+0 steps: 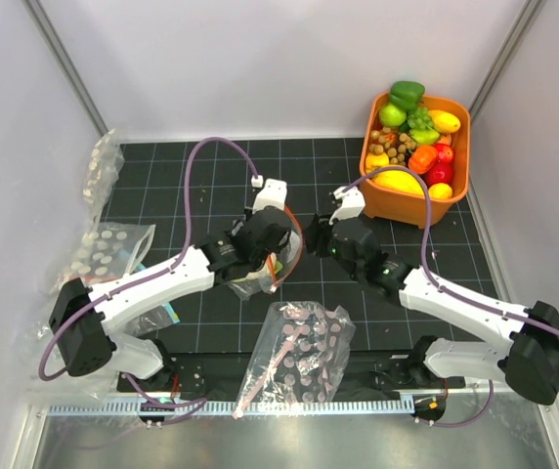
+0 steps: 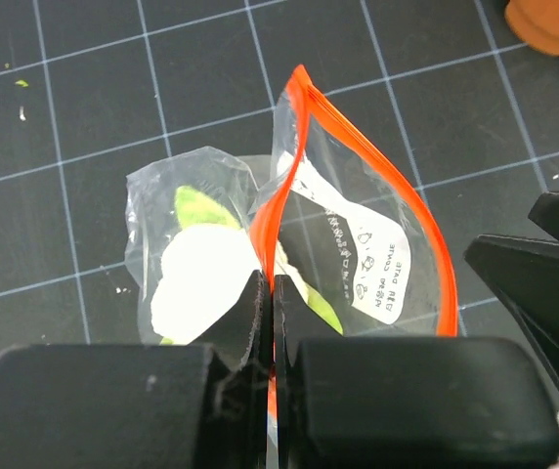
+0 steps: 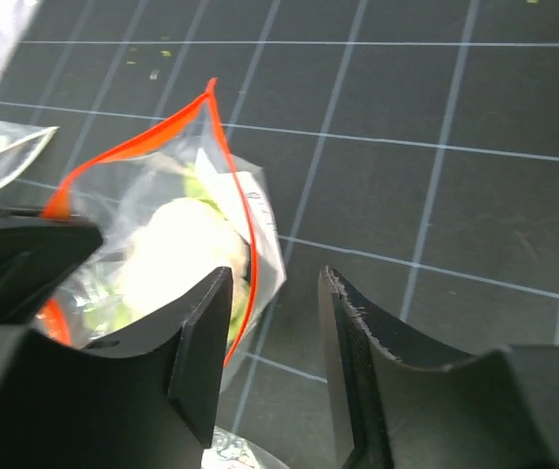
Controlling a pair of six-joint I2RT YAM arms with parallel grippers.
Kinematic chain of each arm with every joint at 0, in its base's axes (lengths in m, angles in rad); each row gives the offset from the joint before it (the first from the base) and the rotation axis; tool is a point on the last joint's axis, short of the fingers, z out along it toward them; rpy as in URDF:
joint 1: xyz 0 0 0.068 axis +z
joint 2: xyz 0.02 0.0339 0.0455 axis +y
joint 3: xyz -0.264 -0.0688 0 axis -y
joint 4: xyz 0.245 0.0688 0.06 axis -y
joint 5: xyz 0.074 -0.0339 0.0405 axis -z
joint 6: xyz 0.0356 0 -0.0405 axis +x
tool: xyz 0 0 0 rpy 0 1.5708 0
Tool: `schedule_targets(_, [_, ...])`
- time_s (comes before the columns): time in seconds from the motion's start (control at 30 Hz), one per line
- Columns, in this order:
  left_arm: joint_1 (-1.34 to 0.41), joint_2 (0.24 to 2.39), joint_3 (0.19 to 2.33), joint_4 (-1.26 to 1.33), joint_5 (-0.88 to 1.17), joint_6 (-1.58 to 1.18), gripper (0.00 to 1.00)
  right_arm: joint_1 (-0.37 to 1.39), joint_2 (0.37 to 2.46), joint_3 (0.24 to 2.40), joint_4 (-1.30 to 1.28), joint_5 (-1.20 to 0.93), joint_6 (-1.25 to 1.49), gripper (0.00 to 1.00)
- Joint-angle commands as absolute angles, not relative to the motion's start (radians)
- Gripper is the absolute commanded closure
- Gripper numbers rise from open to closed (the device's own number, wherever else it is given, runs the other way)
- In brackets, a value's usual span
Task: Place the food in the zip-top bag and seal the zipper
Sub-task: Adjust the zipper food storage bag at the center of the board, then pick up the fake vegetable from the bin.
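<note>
My right gripper will next rise outward over the bin's rim, as the bag's opening is open. Then it will lower to the orange round piece in the bin.
The zip-top bag (image 2: pixel 358 244) rests on the mat, its mouth open in a loop. The white cauliflower (image 2: pixel 201 283) is inside it, with a green bit beside it. My left gripper (image 2: pixel 268 280) is shut on the orange-red zipper (image 2: pixel 299 107) at one side of the mouth. In the top view it (image 1: pixel 272 258) is at mid-table. My right gripper (image 3: pixel 275 332) is open and empty, just right of the bag (image 3: pixel 162 215) and its zipper (image 3: pixel 231 166); its left finger (image 3: pixel 201 332) is close to the bag's edge. A green bell pepper (image 1: pixel 407 93) and an orange piece (image 1: pixel 422 158) lie in the bin.
An orange bin (image 1: pixel 411 207) full of toy produce stands at the back right. A pink-dotted bag (image 1: pixel 299 357) lies near the front centre. White-dotted bags (image 1: pixel 113 249) lie at the left, one more (image 1: pixel 101 168) further back. Walls close in on both sides.
</note>
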State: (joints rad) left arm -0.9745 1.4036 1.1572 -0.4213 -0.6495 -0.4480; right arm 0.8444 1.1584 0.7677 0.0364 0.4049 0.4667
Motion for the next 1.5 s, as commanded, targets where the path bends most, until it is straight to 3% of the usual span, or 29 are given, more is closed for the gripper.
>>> schedule_targets(0.0, [-0.945, 1.374, 1.184, -0.365, -0.615, -0.462, 1.0, 0.828, 1.135, 0.831, -0.023, 0.483, 0.451, 0.52])
schedule_targets(0.17, [-0.878, 1.335, 1.149, -0.35, -0.491, -0.508, 1.0, 0.761, 1.059, 0.828, -0.066, 0.512, 0.434, 0.49])
schedule_targets(0.37, [-0.865, 1.305, 1.123, -0.33, -0.494, -0.515, 1.0, 0.592, 1.045, 0.935, -0.156, 0.601, 0.449, 0.37])
schedule_targets(0.4, [-0.865, 1.293, 1.121, -0.33, -0.494, -0.518, 1.0, 0.544, 1.058, 0.957, -0.17, 0.613, 0.451, 0.32])
schedule_targets(0.43, [-0.865, 1.289, 1.117, -0.328, -0.495, -0.52, 1.0, 0.523, 1.093, 0.982, -0.19, 0.624, 0.448, 0.14])
schedule_targets(0.5, [-0.864, 1.269, 1.103, -0.319, -0.497, -0.522, 1.0, 0.462, 1.138, 1.055, -0.205, 0.669, 0.445, 0.01])
schedule_targets(1.1, [-0.865, 1.246, 1.088, -0.311, -0.48, -0.529, 1.0, 0.15, 1.859, 1.647, -0.35, 0.808, 0.377, 0.0])
schedule_targets(1.4, [-0.864, 1.239, 1.081, -0.308, -0.466, -0.537, 1.0, 0.068, 2.103, 1.894, -0.423, 0.816, 0.377, 0.01])
schedule_targets(1.47, [-0.864, 1.238, 1.083, -0.308, -0.466, -0.537, 1.0, 0.06, 2.115, 1.898, -0.434, 0.813, 0.402, 0.05])
